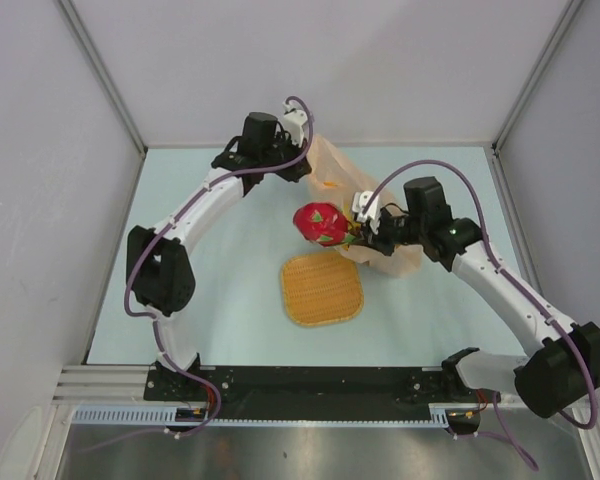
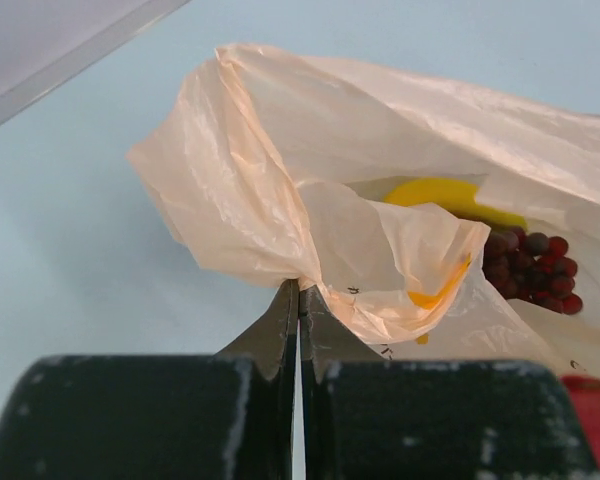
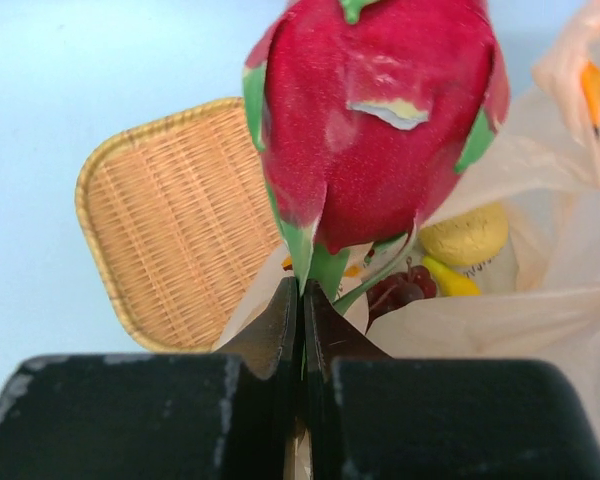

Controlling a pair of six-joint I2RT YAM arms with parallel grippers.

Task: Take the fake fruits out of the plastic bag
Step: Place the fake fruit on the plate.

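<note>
Next, my right gripper lowers back toward the left in the top view and releases the red fruit [image 3: 375, 110], as the orange woven tray [image 3: 198, 175] lies below on that side.
The pale peach plastic bag [image 1: 332, 168] lies at the back middle of the table, stretching toward the right arm. My left gripper [image 2: 298, 290] is shut on a bunched fold of the bag [image 2: 260, 180] at its far end. My right gripper [image 3: 302, 290] is shut on a green tip of the red fruit [image 3: 375, 110], which hangs above the table just outside the bag's mouth [image 1: 320, 223]. Inside the bag I see a round yellow fruit [image 3: 465, 236], the banana [image 3: 450, 280] and dark red grapes [image 3: 400, 290]; the left wrist view also shows the banana [image 2: 450, 195] and the grapes [image 2: 535, 270].
An orange woven square tray [image 1: 323, 288] lies on the table in front of the bag, just below the red fruit. Grey walls close the table at the back and on both sides.
</note>
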